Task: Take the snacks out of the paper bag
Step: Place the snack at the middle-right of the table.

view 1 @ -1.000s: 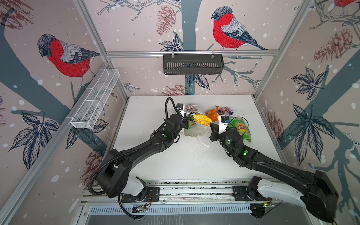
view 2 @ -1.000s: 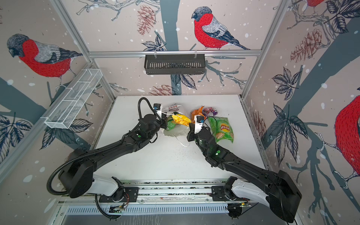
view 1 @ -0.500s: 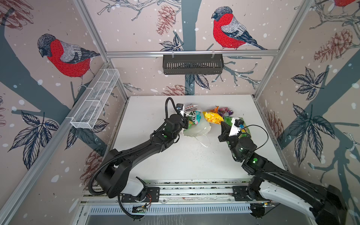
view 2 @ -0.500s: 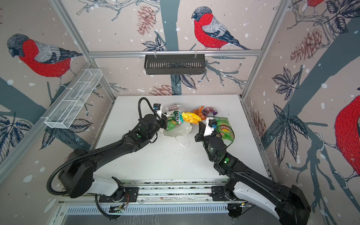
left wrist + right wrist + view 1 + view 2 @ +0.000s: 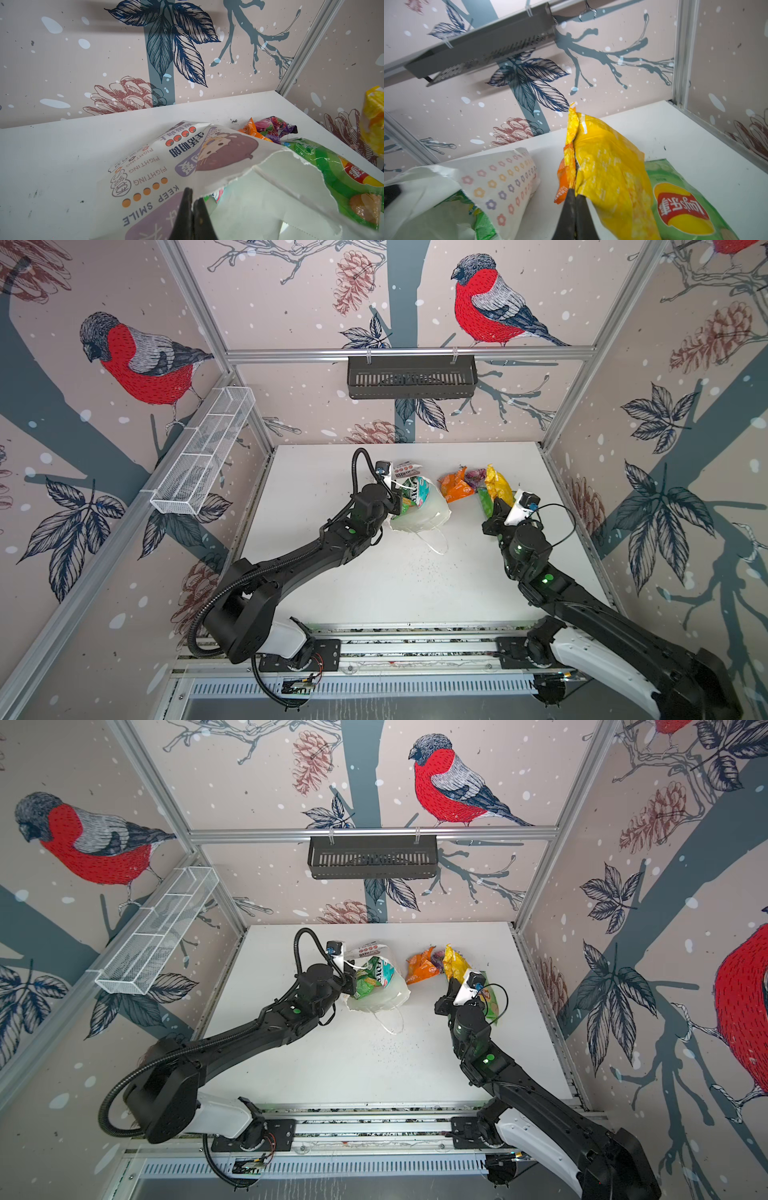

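Observation:
My right gripper lowers the yellow packet toward the paper bag next and releases it on the bare tabletop beside the orange packet.
The white paper bag [image 5: 422,512] lies on its side mid-table, mouth torn, with a teal packet [image 5: 419,489] and a green packet [image 5: 363,986] showing inside. My left gripper [image 5: 192,196] is shut on the bag's torn rim [image 5: 207,185]. My right gripper [image 5: 576,194] is shut on the lower edge of a yellow packet [image 5: 608,166], held above the table to the right of the bag. Under and beside it lie an orange packet [image 5: 455,487], a purple packet [image 5: 272,126] and a green Lay's bag [image 5: 685,203]. In both top views the right gripper [image 5: 451,986] stands over that pile.
The bag's thin white handle loop [image 5: 436,541] trails toward the front on the white table [image 5: 374,580]. A black slotted basket [image 5: 411,377] hangs on the back wall and a white wire basket [image 5: 203,460] on the left wall. The right wall is close to the snack pile.
My right gripper has carried the yellow packet from the bag's mouth rightward to above the snack pile. The left gripper has kept its hold on the bag.

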